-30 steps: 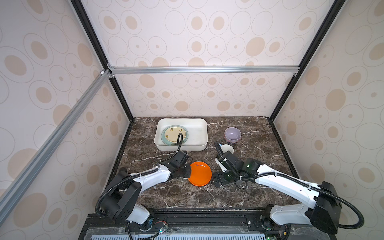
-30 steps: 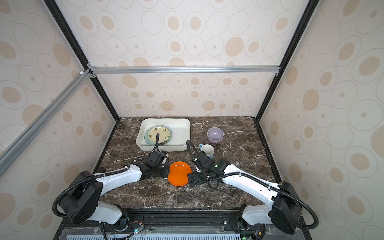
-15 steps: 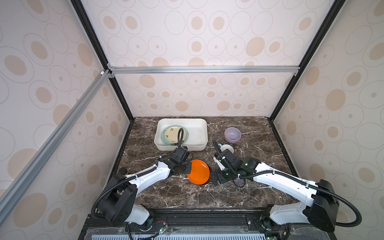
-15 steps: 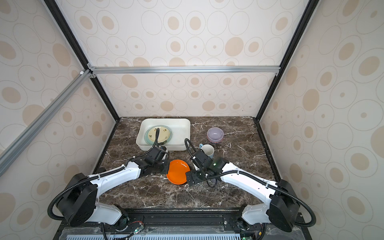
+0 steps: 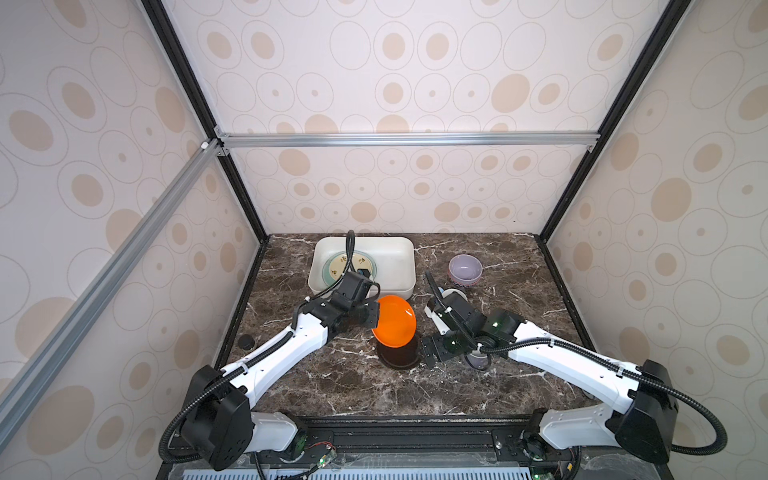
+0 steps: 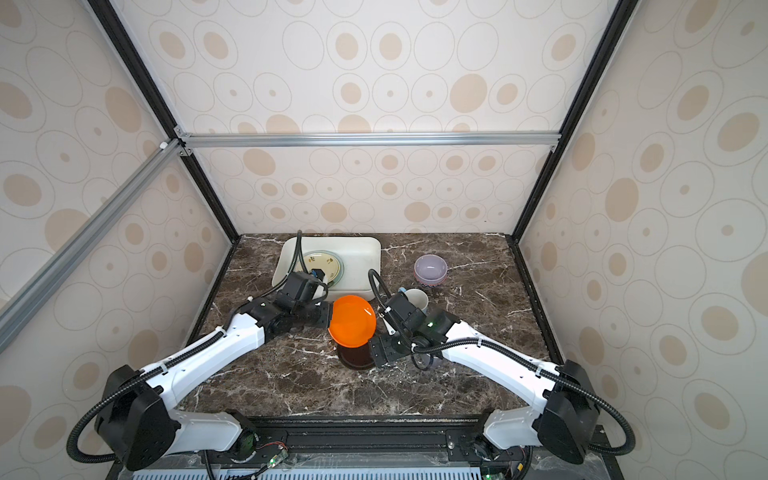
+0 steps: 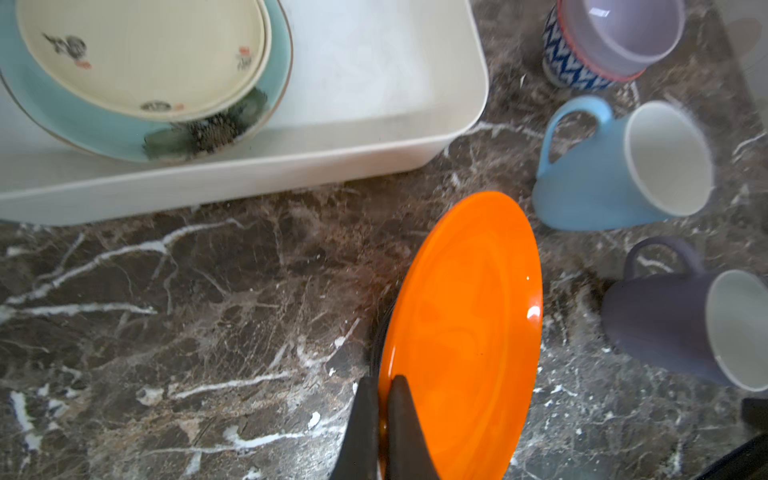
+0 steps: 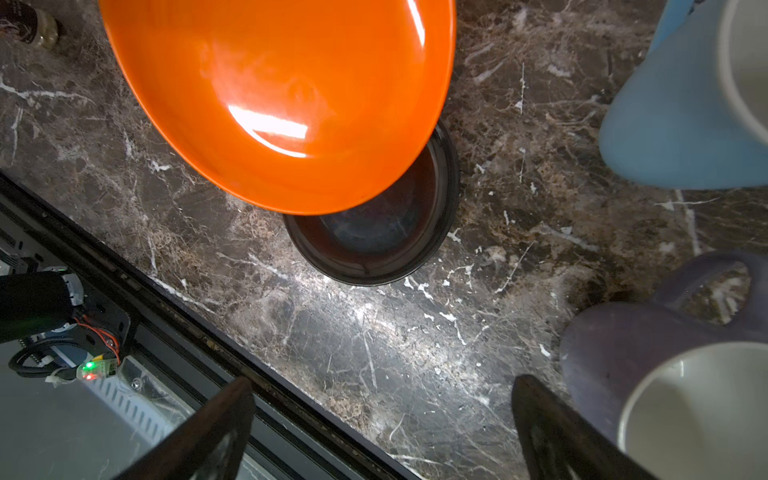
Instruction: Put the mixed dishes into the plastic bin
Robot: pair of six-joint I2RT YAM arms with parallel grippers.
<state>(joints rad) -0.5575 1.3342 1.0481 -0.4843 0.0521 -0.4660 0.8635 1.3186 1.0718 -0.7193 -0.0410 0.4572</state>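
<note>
The orange plate (image 7: 465, 332) goes outward next, and my left gripper will lower and release its rim over the cream floral plate and the pale blue-green plate stacked in the bin.
My left gripper (image 7: 380, 380) is shut on the rim of an orange plate (image 7: 465, 332), holding it tilted above the table in front of the plastic bin (image 5: 407, 266). Under the orange plate's near edge, a black plate (image 8: 382, 232) lies flat on the marble. My right gripper (image 8: 382, 380) is open and empty, just right of the black plate and beside the purple mug (image 8: 623, 365). The light blue mug (image 7: 602, 183) stands upright. In the bin, cream floral plates (image 7: 141, 54) rest on a teal plate (image 7: 62, 120). The lavender bowl (image 5: 465, 268) sits inside a patterned bowl (image 7: 569, 70).
The bin's (image 7: 291, 174) right half holds nothing. A small jar with a black lid (image 5: 246, 341) stands near the table's left edge. Black frame posts and patterned walls enclose the marble table (image 5: 332, 382) on three sides; a black rail (image 8: 166, 316) runs along its front edge.
My left gripper has raised the orange plate and carried it toward the bin, uncovering the black plate beneath. The right gripper has stayed open and barely moved.
</note>
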